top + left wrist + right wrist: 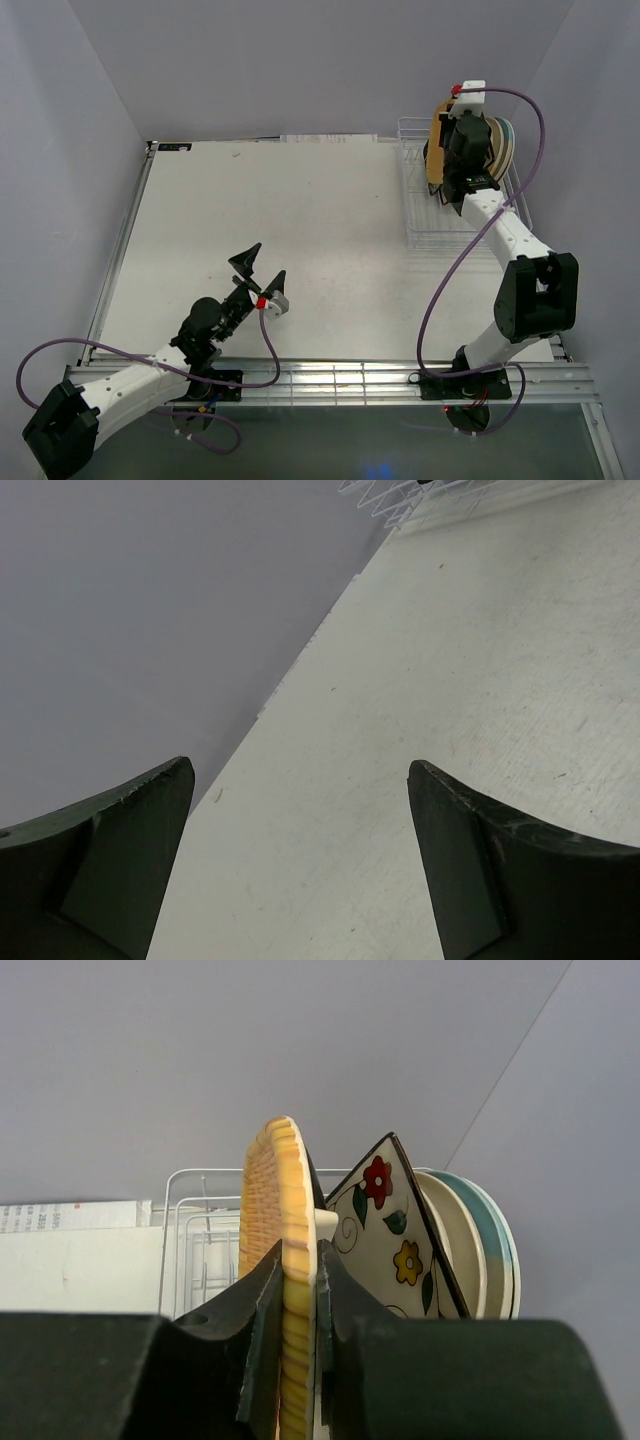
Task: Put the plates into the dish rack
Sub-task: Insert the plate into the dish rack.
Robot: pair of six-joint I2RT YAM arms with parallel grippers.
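Observation:
My right gripper carries the orange-yellow plate down into the rack next, at the empty wires (424, 189) away from the flowered cream plate.
My right gripper (463, 152) is over the white wire dish rack (420, 215) at the back right. It is shut on the rim of an orange-yellow plate (435, 150) held on edge. The right wrist view shows that ribbed plate (285, 1210) pinched between both fingers (262, 1300), with rack wires (190, 1222) behind it. Beside it stand a flowered cream plate (385, 1230) and a teal-rimmed plate (497, 1250), upright in the rack. More plate edges (506, 143) show behind the gripper. My left gripper (260, 268) hovers open over the near-left table with nothing between its jaws (300, 780).
A white paper strip (330, 138) lies along the table's back edge. Grey walls close in the table on the left, back and right. A metal rail (330, 380) runs along the near edge by the arm bases. A rack corner (400, 500) shows at the top of the left wrist view.

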